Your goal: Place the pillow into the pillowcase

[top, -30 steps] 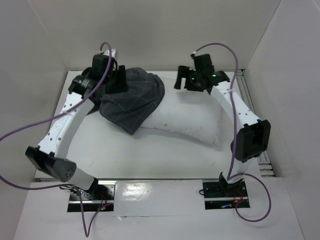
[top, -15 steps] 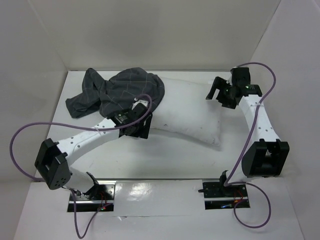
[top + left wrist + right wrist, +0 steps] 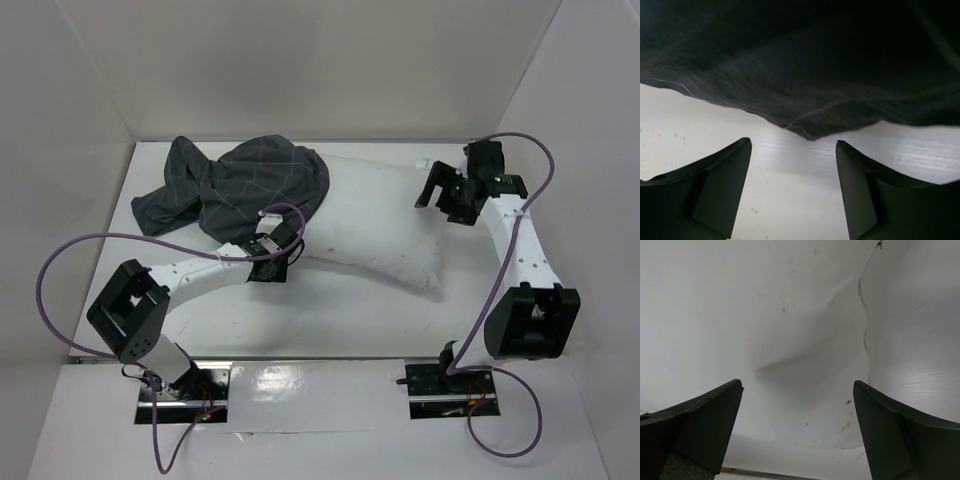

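Note:
The pillowcase hem is still just beyond my open fingers. My left gripper will move gently outward onto the hem's drooping point (image 3: 810,135) and close there.
The white pillow (image 3: 380,220) lies across the middle of the table. The dark grey checked pillowcase (image 3: 240,185) is bunched at the back left and drapes over the pillow's left end. My left gripper (image 3: 285,258) sits low at the pillowcase's near edge. In the left wrist view it (image 3: 792,142) is open over bare table, with the pillowcase (image 3: 805,65) hem just ahead and nothing between the fingers. My right gripper (image 3: 432,192) hovers at the pillow's far right end. It (image 3: 797,385) stands wide open, facing the pillow (image 3: 790,315) cloth without gripping it.
White walls (image 3: 560,130) close the table (image 3: 330,310) in at the left, back and right. The left arm's elbow (image 3: 130,315) sits folded near the front left, with a purple cable (image 3: 60,270) looping beside it. Both arm bases stand at the near edge.
The left gripper swung from above the pillowcase at the back left to its near edge. The pillowcase now spreads out leftward. The right gripper moved to the pillow's right end.

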Tool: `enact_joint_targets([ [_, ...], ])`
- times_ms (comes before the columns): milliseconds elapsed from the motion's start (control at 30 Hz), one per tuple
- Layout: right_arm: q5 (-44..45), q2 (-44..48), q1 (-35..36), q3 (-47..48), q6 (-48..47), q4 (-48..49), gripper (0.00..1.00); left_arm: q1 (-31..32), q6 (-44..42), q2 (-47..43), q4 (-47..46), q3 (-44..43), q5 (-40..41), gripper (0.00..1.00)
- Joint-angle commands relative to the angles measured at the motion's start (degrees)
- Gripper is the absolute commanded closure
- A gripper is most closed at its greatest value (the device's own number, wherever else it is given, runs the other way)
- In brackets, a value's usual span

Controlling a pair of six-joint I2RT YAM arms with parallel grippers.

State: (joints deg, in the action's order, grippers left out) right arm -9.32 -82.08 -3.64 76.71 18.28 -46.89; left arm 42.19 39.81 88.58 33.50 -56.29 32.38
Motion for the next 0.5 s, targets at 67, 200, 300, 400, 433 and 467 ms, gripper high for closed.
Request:
enact_joint_targets([
  [67,-0.7,1.5,-0.2,-0.4,-1.4,-0.9,0.00,-0.4,2.1,0.8,-8.4,2.7,7.4,0.21],
  [200,-2.1,2.1,-0.2,-1.7,-1.9,-0.9,0.00,-2.6,1.9,0.8,-9.6,2.7,7.5,0.24],
  [300,-3.7,2.6,-0.2,-3.0,-1.9,-2.2,0.01,-3.9,1.9,0.8,-10.3,1.5,8.0,0.26],
  [400,-4.2,4.4,-0.2,-4.9,-2.5,-3.6,0.00,-4.6,0.6,1.3,-10.3,-0.8,6.6,0.63],
  [433,-4.2,4.4,-0.2,-6.6,-2.5,-3.6,0.00,-4.6,0.1,1.3,-10.3,-1.5,6.6,0.81],
  [467,-4.2,5.2,-0.2,-7.4,-2.5,-3.6,0.00,-4.6,-0.7,1.9,-10.3,-2.3,5.9,1.00],
])
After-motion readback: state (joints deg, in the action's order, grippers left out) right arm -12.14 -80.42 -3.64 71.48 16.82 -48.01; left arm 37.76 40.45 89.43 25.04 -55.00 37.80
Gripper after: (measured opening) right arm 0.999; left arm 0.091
